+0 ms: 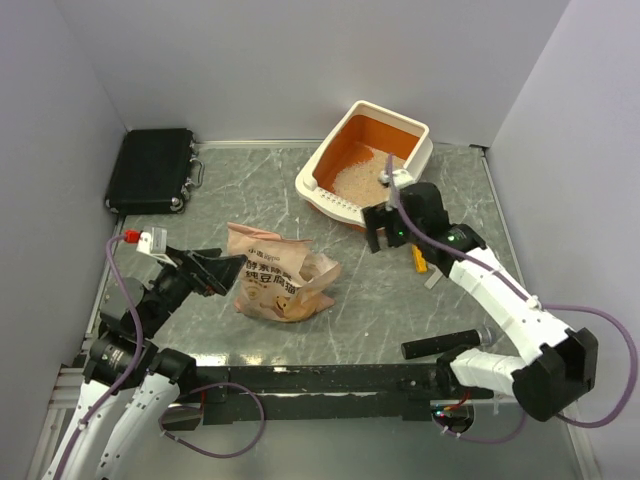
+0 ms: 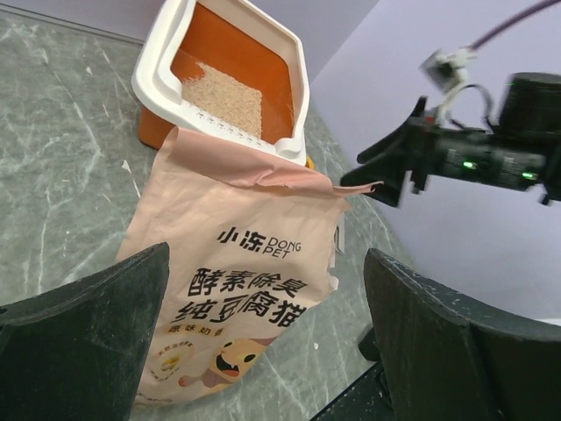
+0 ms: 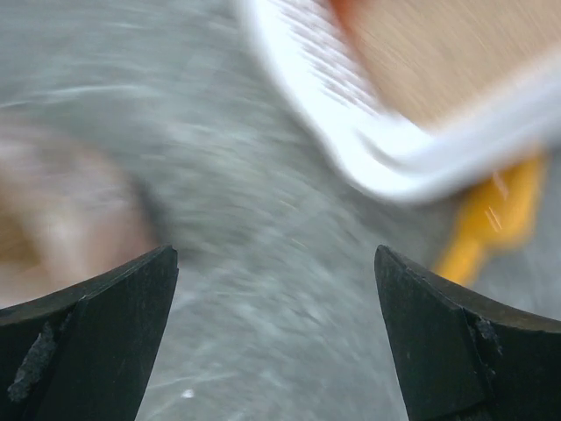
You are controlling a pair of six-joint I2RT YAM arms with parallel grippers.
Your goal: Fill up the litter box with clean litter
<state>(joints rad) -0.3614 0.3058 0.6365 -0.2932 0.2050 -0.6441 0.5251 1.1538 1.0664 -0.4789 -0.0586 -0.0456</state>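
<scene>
I will next move my right gripper to the right in the top view, to the yellow-orange scoop beside the litter box's corner, and then lower it to its handle (image 1: 419,261) (image 3: 462,258).
The litter box (image 1: 330,150), cream-white outside and orange inside, stands tilted at the back right, its slotted rim towards the table's middle. A patch of pale beige clean litter (image 1: 358,178) lies in it. It also shows in the left wrist view (image 2: 158,66) with the litter (image 2: 223,96). My left gripper (image 1: 228,272) is open right beside the peach-pink bag (image 1: 275,275), which lies between its fingers in the left wrist view (image 2: 237,289). My right gripper (image 1: 385,228) is open and empty, just in front of the box's slotted rim (image 3: 351,132); its view is blurred.
A yellow-orange scoop (image 1: 420,260) lies on the table under the right arm, beside the box corner (image 3: 491,219). A black case (image 1: 152,170) sits at the back left. A black bar (image 1: 440,346) lies near the right arm's base. Grey walls close the sides.
</scene>
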